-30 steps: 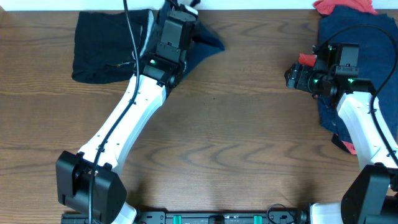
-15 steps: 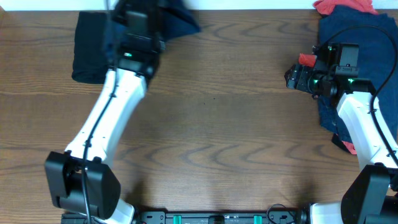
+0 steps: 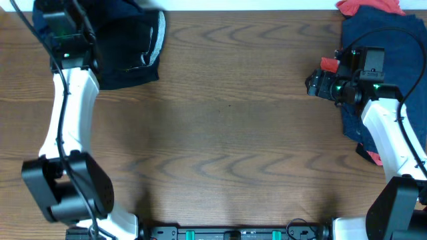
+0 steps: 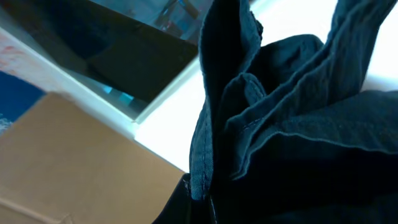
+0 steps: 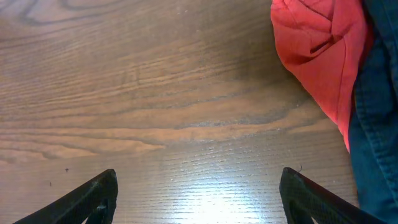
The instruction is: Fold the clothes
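Note:
The fold hangs raised, so my left gripper should move down toward the right in the overhead view and let go of the fold on the grey-banded black piece (image 3: 124,44).
My left gripper (image 4: 200,204) is shut on a bunched edge of dark navy-blue clothes (image 4: 280,130) that hang in folds in front of its camera. In the overhead view that arm reaches to the table's far left corner, over a black piece with a grey band (image 3: 130,53). My right gripper (image 5: 199,199) stands open just above bare wood, nothing between its fingers. A red-orange piece (image 5: 317,56) lies just ahead and to its right, next to navy fabric (image 5: 379,124). The pile of navy clothes (image 3: 400,60) fills the table's right side.
Another red-orange garment (image 3: 370,7) sits at the far right corner, sticking out from under the navy pile's far edge. A brown cardboard surface (image 4: 68,162) and a white ledge (image 4: 161,124) show beyond the table's left back edge.
The left arm has swung from the table's back middle to the far left corner, carrying the navy fabric with it. The black piece still lies partly covered. The right arm has not moved.

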Available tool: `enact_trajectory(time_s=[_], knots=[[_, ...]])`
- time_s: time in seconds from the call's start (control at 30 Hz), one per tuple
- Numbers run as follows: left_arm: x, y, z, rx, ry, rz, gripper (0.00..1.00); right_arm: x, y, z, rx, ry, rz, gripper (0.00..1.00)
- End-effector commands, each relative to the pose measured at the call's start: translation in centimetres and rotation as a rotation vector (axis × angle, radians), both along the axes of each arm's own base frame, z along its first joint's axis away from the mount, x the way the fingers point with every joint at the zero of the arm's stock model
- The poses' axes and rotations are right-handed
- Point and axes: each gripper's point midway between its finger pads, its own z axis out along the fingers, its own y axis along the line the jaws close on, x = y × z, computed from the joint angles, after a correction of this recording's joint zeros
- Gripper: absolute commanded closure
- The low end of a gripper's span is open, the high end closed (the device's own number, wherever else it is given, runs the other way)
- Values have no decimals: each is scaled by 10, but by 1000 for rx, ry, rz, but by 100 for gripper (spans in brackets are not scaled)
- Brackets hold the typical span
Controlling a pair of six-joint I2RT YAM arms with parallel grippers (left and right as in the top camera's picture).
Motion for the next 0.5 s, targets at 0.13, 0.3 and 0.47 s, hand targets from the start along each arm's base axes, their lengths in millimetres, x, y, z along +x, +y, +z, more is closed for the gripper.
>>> enact_trajectory(time_s=[0.13,0.3,0.47], knots=[[36,-18,-20,4,-50,-116,94,2,0,2,6,-6,1,19],[46,-15,-31,9,-72,-115,94,2,-1,2,0,-8,-2,19],[49,-15,-35,10,-75,-115,94,5,-1,4,-1,-22,-2,19]])
